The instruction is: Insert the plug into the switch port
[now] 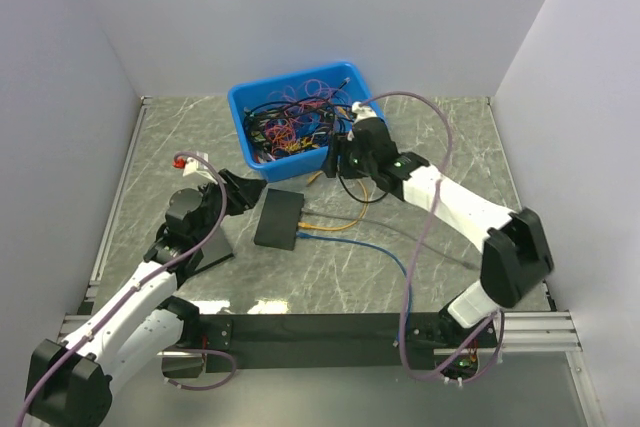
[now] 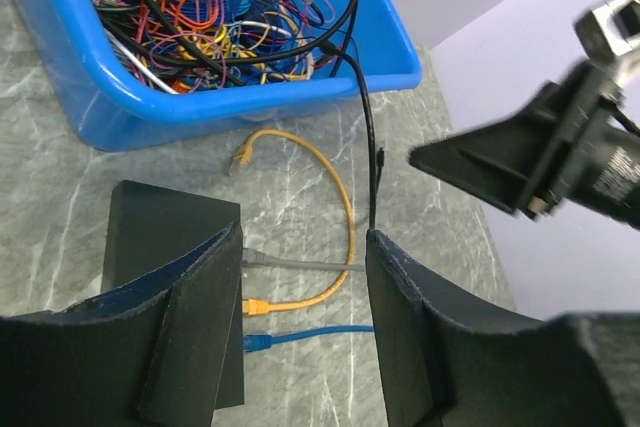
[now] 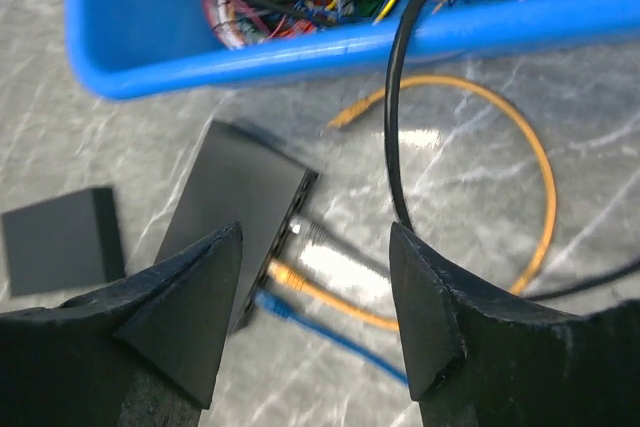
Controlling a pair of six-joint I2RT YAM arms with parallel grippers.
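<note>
My right gripper goes down and toward the right in the wrist view around the black cable's hanging part (image 3: 393, 137) next, because that runs beside one finger, off-centre.
The black switch (image 1: 277, 219) lies flat on the marble table, with grey (image 3: 325, 237), orange (image 3: 287, 276) and blue (image 3: 274, 305) plugs seated in its right side. It also shows in the left wrist view (image 2: 165, 232) and the right wrist view (image 3: 235, 197). My left gripper (image 1: 240, 192) (image 2: 303, 237) is open and empty just left of the switch. My right gripper (image 1: 342, 157) (image 3: 316, 232) is open above the table, right of the switch. A black cable (image 3: 391, 117) runs from the bin past its right finger; its plug end lies on the table.
A blue bin (image 1: 242, 107) full of tangled cables stands at the back. The orange cable's loose end (image 3: 345, 117) lies near the bin. A small dark block (image 3: 62, 239) sits left of the switch. White walls enclose the table.
</note>
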